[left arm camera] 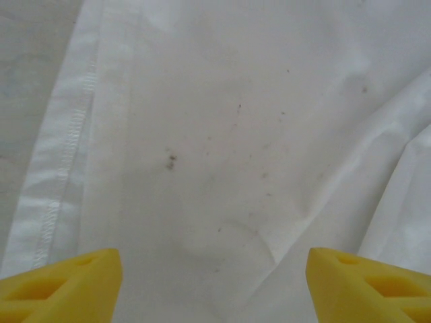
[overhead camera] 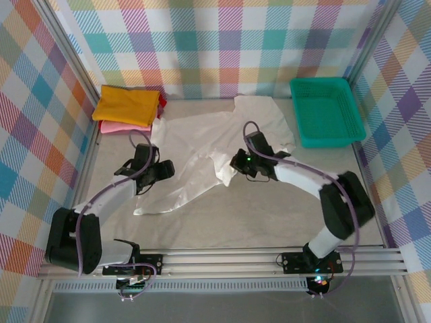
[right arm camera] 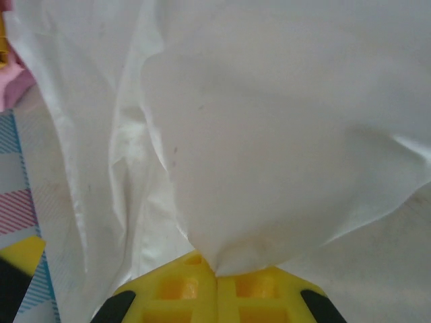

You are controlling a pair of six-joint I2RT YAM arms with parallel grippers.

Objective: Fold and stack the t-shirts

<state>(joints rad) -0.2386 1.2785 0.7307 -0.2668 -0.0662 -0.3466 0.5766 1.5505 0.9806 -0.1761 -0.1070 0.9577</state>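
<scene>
My right gripper should next pull the pinched fold back and away from my left gripper over the bare grey tabletop and let go of it, because the shirt is rumpled.
The white t-shirt (overhead camera: 195,145) lies spread and rumpled across the middle of the table. My right gripper (overhead camera: 237,161) is shut on a pinched fold of its lower edge, the cloth (right arm camera: 269,168) rising out of the closed yellow fingers (right arm camera: 182,289). My left gripper (overhead camera: 161,172) hovers over the shirt's left side, open, with yellow fingertips (left arm camera: 60,286) wide apart above flat white fabric (left arm camera: 222,134) and a stitched hem (left arm camera: 64,148). A folded mustard-yellow shirt (overhead camera: 126,104) tops a pink one (overhead camera: 118,127) at the back left, with a sliver of red (overhead camera: 161,102) beside them.
A green plastic basket (overhead camera: 326,111) stands at the back right. Checked cloth walls close in the table on three sides. Bare grey tabletop (overhead camera: 269,215) lies in front of the shirt, near the arm bases.
</scene>
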